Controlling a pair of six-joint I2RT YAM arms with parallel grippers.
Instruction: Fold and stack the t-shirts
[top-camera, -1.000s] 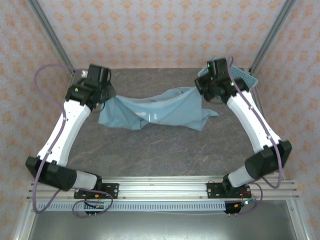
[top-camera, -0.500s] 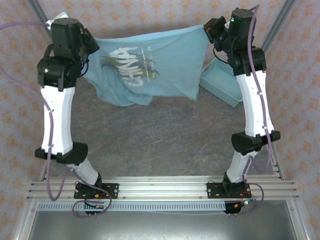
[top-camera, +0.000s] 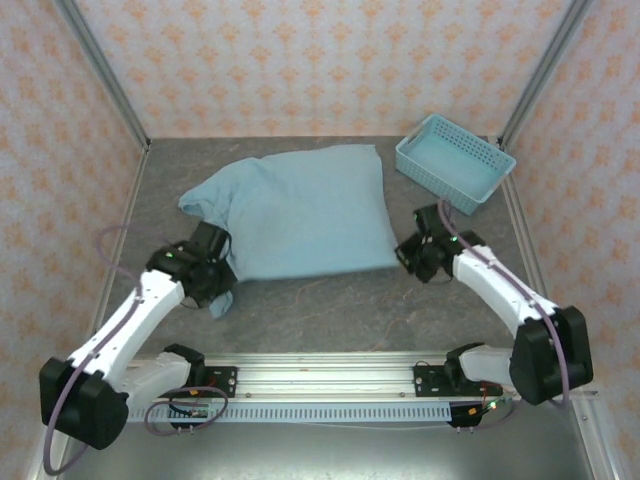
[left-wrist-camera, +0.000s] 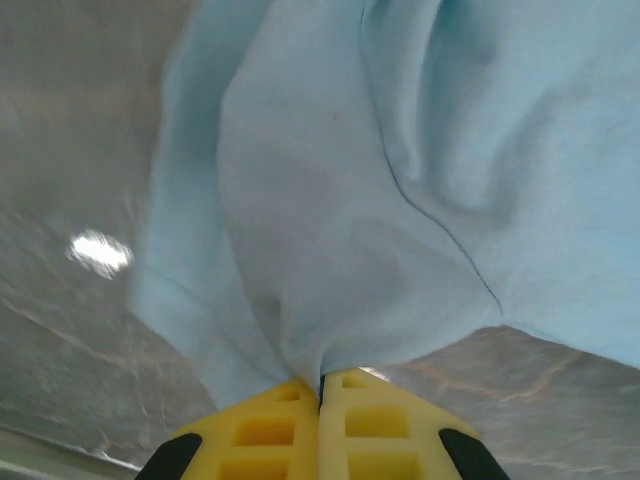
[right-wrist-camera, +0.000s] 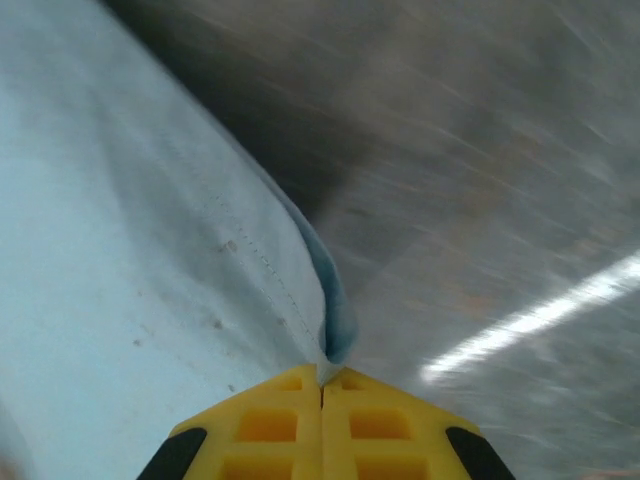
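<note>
The robot's right gripper still holds the hem off the table, so next it will draw the hem back and down onto the bare grey table and release it.
The light teal-blue t-shirt (top-camera: 300, 210) lies spread on the grey table with its plain face up; the lettering is hidden. My left gripper (top-camera: 222, 270) is low at the shirt's near left corner, its yellow fingers (left-wrist-camera: 270, 425) shut on a pinch of the t-shirt (left-wrist-camera: 400, 180). My right gripper (top-camera: 405, 252) is at the near right corner, its yellow fingers (right-wrist-camera: 275, 425) shut on the hem of the t-shirt (right-wrist-camera: 150, 260).
A light-blue plastic lattice basket (top-camera: 455, 162) stands at the back right, close to the shirt's far right corner. Metal frame posts rise at both back corners. Bare grey table (top-camera: 330, 310) lies between the shirt and the near rail.
Both arms swung down from high up, where they held the shirt hanging with its print showing. The shirt is now laid flat on the table, print face down, grippers low at its near corners.
</note>
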